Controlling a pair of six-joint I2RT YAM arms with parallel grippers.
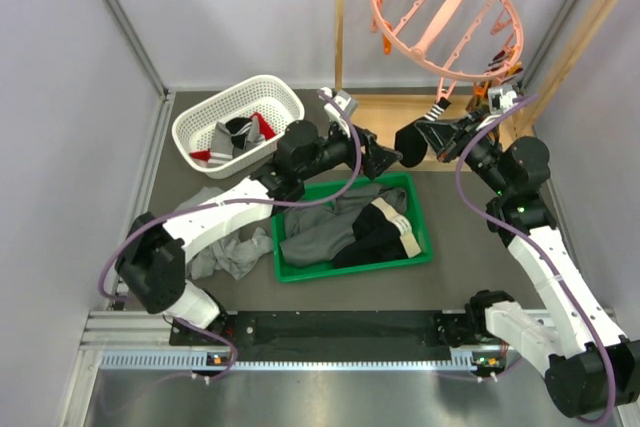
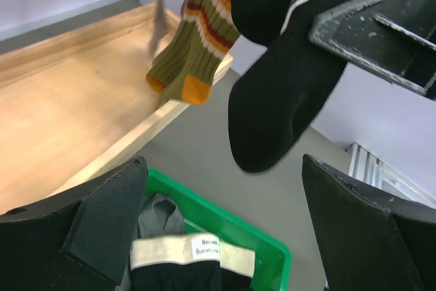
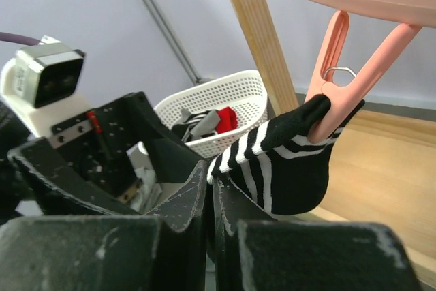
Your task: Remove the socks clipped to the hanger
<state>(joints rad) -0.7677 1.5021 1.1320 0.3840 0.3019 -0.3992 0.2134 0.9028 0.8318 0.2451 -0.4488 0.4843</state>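
Note:
I need to move my left gripper gently to the right in the top view next, so its open fingers go around the black sock's toe [image 1: 410, 151], which hangs free on that side.
The pink round hanger [image 1: 445, 17] hangs from the wooden rack at the back right. A black sock with white stripes [image 1: 418, 143] hangs from one of its pink clips [image 3: 340, 86]. My right gripper [image 3: 211, 175] is shut on the black part below the stripes of this sock [image 3: 293, 161], which is still in the clip. My left gripper [image 2: 221, 168] is open and empty just below the sock's toe [image 2: 279, 100], over the green tray's far corner. An olive striped sock with an orange toe [image 2: 194, 39] hangs beside the black one.
A white basket [image 1: 215, 117] at the back left holds red, grey and black socks. A green tray [image 1: 345, 269] holds grey and black garments with a cream band. The wooden rack base [image 2: 68, 100] lies behind. Grey cloth [image 1: 225, 257] lies left of the tray.

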